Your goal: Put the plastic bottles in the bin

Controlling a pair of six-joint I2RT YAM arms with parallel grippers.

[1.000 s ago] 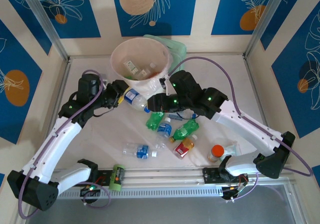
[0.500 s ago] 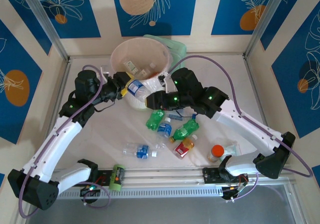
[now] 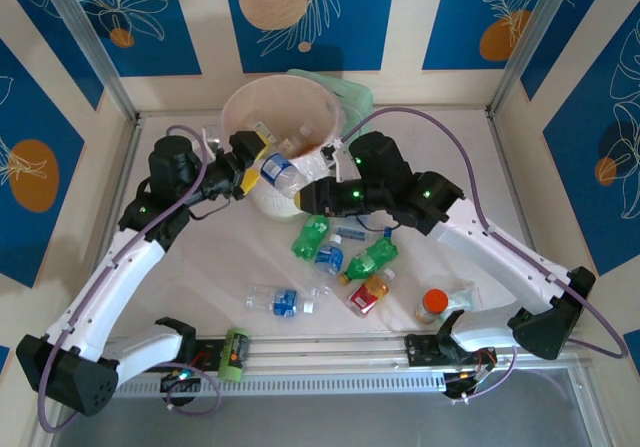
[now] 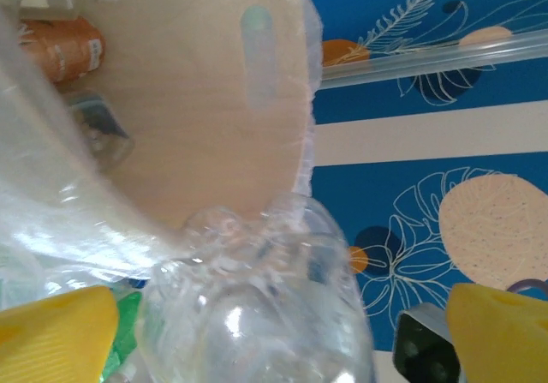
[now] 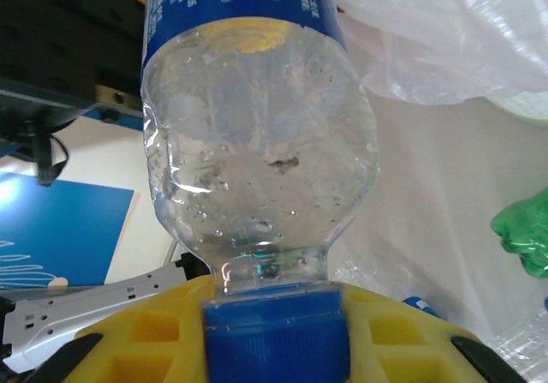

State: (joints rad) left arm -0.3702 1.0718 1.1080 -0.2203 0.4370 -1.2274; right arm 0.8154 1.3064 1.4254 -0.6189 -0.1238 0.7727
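Observation:
My right gripper needs to move the bottle outward next, from the bin's near rim to over the bin's opening (image 3: 287, 112), and let go of it there.
A clear plastic bottle (image 3: 281, 173) with a blue label hangs slanted against the front wall of the bin (image 3: 232, 117), a white bucket lined with a pinkish bag. My right gripper (image 3: 306, 196) is shut on its blue cap (image 5: 276, 336), the body (image 5: 257, 143) pointing away from the jaws. My left gripper (image 3: 252, 163) is open, and its yellow fingers (image 4: 51, 332) stand wide on either side of the bottle's base (image 4: 257, 306) without pressing it. Several more bottles lie on the table: green (image 3: 310, 237), blue-labelled (image 3: 280, 302) and red-yellow (image 3: 370, 292). Some bottles lie inside the bin.
An orange-capped clear container (image 3: 432, 305) stands at the front right. A pale green lid-like box (image 3: 352, 93) sits behind the bin. A green piece (image 3: 233, 354) rests on the front rail. Blue patterned walls close in the table.
The bottle has risen a little further toward the bin's front rim. My left gripper, shut on its body before, has opened. My right gripper has closed on the cap.

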